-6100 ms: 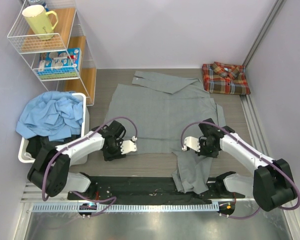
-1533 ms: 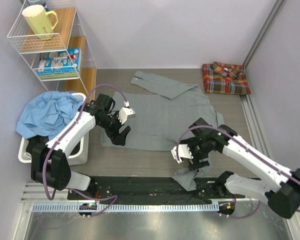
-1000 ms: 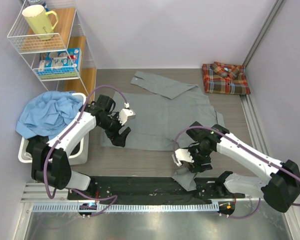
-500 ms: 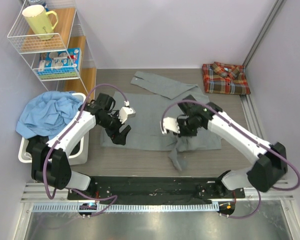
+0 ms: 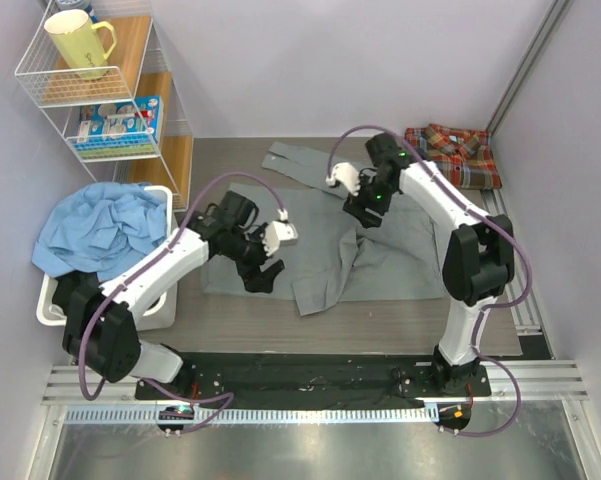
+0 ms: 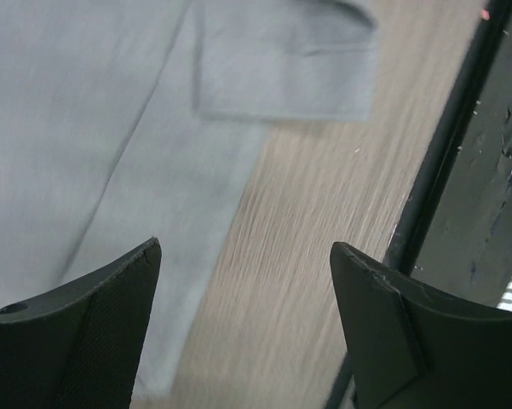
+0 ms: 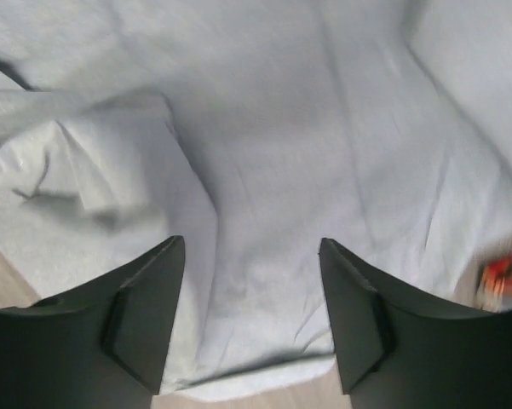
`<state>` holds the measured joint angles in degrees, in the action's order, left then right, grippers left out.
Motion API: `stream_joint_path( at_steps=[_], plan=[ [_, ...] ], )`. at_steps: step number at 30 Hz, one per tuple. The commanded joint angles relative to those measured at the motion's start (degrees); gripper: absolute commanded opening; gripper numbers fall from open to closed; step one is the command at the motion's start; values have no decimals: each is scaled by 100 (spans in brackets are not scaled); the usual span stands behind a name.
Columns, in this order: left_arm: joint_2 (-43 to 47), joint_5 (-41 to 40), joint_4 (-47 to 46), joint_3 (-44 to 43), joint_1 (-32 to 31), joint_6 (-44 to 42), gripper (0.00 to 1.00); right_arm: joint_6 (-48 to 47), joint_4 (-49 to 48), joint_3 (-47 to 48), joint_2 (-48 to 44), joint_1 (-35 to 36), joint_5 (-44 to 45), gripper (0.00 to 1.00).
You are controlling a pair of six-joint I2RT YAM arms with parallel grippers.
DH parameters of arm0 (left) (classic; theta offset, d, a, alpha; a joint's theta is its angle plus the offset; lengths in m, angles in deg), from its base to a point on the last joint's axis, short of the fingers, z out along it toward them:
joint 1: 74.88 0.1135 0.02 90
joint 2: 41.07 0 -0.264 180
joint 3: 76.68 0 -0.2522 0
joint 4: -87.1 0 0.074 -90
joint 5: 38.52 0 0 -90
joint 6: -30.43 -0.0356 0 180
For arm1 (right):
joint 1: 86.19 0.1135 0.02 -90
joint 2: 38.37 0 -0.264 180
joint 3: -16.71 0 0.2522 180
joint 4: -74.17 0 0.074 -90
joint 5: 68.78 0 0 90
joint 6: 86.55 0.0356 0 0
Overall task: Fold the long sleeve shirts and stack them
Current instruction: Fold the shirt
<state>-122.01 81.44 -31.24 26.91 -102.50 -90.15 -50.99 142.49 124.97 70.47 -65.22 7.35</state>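
My left gripper moves back and to the right in the top view, down onto the draped sleeve's near end next, since that end juts past the grey shirt's hem.
The grey long sleeve shirt [image 5: 380,255] lies flat mid-table, with one sleeve [image 5: 325,280] draped diagonally across it toward the near edge. The plaid shirt [image 5: 452,157] sits folded at the back right. My left gripper [image 5: 272,257] hovers open over the grey shirt's near-left hem; in the left wrist view its jaws [image 6: 245,247] frame bare wood beside the cloth [image 6: 85,128]. My right gripper [image 5: 353,197] is open above the shirt's far part. Only grey fabric [image 7: 281,128] shows between its jaws [image 7: 251,243], and nothing is gripped.
A white bin [image 5: 50,310] heaped with blue cloth [image 5: 105,230] stands at the left. Behind it is a wire shelf [image 5: 130,95] holding a yellow mug [image 5: 78,42]. A black rail [image 5: 280,375] runs along the near edge, and a strip of plaid [image 7: 504,273] shows at the right wrist view's edge.
My right gripper carried the hanging sleeve from the near edge up over the shirt, let it go and moved to the far side. My left gripper shifted a little to the right.
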Motion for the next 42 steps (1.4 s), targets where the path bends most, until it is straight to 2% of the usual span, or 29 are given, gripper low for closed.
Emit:
stream_joint_path(
  at_steps=[1,5,9,13,17,22,25,26,28,29,30,32,36,37,38,42],
  plan=[
    [-87,2,-378,-167,-753,-1007,80,705,729,271,-512,-549,-651,72],
    [-658,-60,-404,-563,-1306,-1528,79,1118,950,43,-740,-831,-968,73],
    [-1028,-113,-448,-696,-1764,-1494,77,1671,1108,-221,-917,-1182,-1267,70],
    [-959,-489,-948,-328,-2238,-775,75,2050,1170,-572,-1084,-1455,-1355,64],
    [-800,-1078,-1660,200,-2555,209,78,2191,890,-1133,-1294,-1675,-1163,64],
    [-1036,-1623,-2267,447,-2731,650,78,2323,485,-1346,-1207,-1763,-951,63],
    [-1318,-2107,-2338,325,-2723,774,66,2393,301,-1390,-1102,-1763,-802,62],
    [-1336,-2195,-2338,280,-2723,782,56,2394,239,-1442,-1084,-1763,-758,62],
    [-1257,-2266,-2303,132,-2688,791,41,2385,64,-1504,-1023,-1772,-591,61],
    [-1196,-2188,-2242,0,-2644,835,24,2367,28,-1539,-996,-1781,-547,60],
    [-1152,-2013,-1937,-175,-2583,879,15,2359,2,-1540,-970,-1816,-529,60],
    [-1169,-1897,-1575,-875,-2337,1020,1,2385,10,-1487,-961,-1868,-599,59],
    [-1476,-1940,-898,-2204,-1784,915,0,2332,-16,-1338,-1154,-2018,-1116,63],
    [-1711,-2002,-766,-2512,-1556,906,0,2289,-68,-1329,-1259,-2201,-1536,66],
    [-1888,-2011,-634,-3168,-1467,853,0,2245,-252,-1364,-1468,-2237,-1714,67],
    [-2416,-1976,-97,-4226,-1246,380,0,2086,-972,-1452,-1996,-2255,-2663,74]
  ],
)
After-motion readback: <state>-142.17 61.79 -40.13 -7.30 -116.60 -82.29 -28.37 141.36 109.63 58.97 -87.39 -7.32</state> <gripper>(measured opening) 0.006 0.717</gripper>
